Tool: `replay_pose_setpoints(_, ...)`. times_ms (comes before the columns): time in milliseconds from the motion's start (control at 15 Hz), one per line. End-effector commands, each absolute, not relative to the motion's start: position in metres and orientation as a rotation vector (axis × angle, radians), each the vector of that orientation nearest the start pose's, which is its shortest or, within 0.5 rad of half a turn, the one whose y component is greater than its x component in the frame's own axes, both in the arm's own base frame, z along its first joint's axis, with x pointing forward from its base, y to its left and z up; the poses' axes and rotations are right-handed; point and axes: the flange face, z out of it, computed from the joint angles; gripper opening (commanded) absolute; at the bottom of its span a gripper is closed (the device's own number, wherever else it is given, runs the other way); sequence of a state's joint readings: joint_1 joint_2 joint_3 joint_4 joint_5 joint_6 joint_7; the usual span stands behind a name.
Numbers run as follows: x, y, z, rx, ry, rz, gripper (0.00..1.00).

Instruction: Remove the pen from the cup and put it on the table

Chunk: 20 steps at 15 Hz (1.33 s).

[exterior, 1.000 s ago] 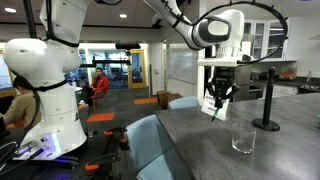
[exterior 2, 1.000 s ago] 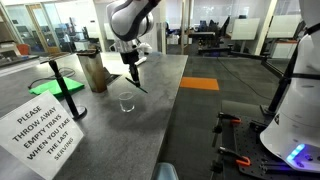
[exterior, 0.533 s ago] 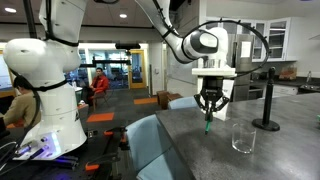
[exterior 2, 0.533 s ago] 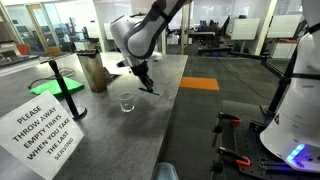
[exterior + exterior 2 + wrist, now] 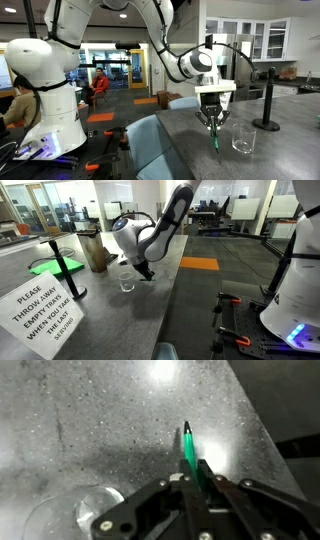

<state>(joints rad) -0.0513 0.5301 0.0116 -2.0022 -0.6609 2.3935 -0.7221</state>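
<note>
I will next open my gripper just above the bare tabletop beside the clear cup and release the pen, because the tip of the thin green pen [image 5: 214, 139] already hangs close.
My gripper [image 5: 192, 472] is shut on the thin green pen [image 5: 188, 448], whose tip points down toward the dark grey table [image 5: 90, 410]. In an exterior view the gripper [image 5: 213, 122] holds the pen [image 5: 214, 139] low, its tip close to the tabletop [image 5: 190, 150], just beside the clear cup [image 5: 243, 139]. The cup stands empty and upright; it also shows in the wrist view [image 5: 70, 510] at the lower left and in an exterior view [image 5: 126, 281]. In that view the gripper [image 5: 146, 272] hangs right next to the cup.
A black post with a round base [image 5: 267, 100] stands behind the cup. A tall brown bin [image 5: 95, 250], a green cloth [image 5: 62, 265] and a white printed sign [image 5: 42, 305] sit on the table. The table's rounded edge [image 5: 165, 160] is near.
The gripper has moved down toward the tabletop with the pen, from above the cup's height to about the cup's height beside it, with the pen's tip near the table. The cup has not moved.
</note>
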Motion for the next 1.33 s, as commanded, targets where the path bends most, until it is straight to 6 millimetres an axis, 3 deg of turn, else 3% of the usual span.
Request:
replay_pose_setpoints(0,0.595,-0.029,0.164,-2.861,-2.022,0.477,0.03)
replay_pose_setpoints(133,0.594,-0.027,0.158,-2.869,-2.046,0.475,0.03)
replay_pose_setpoints(200,0.592,-0.026,0.158,-2.866,-2.049,0.473,0.37)
replay_pose_setpoints(267,0.589,-0.024,0.161,-2.843,-2.045,0.459,0.38)
replay_pose_setpoints(533,0.586,-0.019,0.181,-2.82,-1.976,0.353,0.67)
replay_pose_setpoints(800,0.585,-0.027,0.229,-2.751,-1.78,0.186,0.98)
replay_pose_setpoints(1133,0.59,-0.047,0.303,-2.814,-1.368,-0.143,1.0)
replay_pose_setpoints(1267,0.589,-0.05,0.327,-2.845,-1.256,-0.186,1.0)
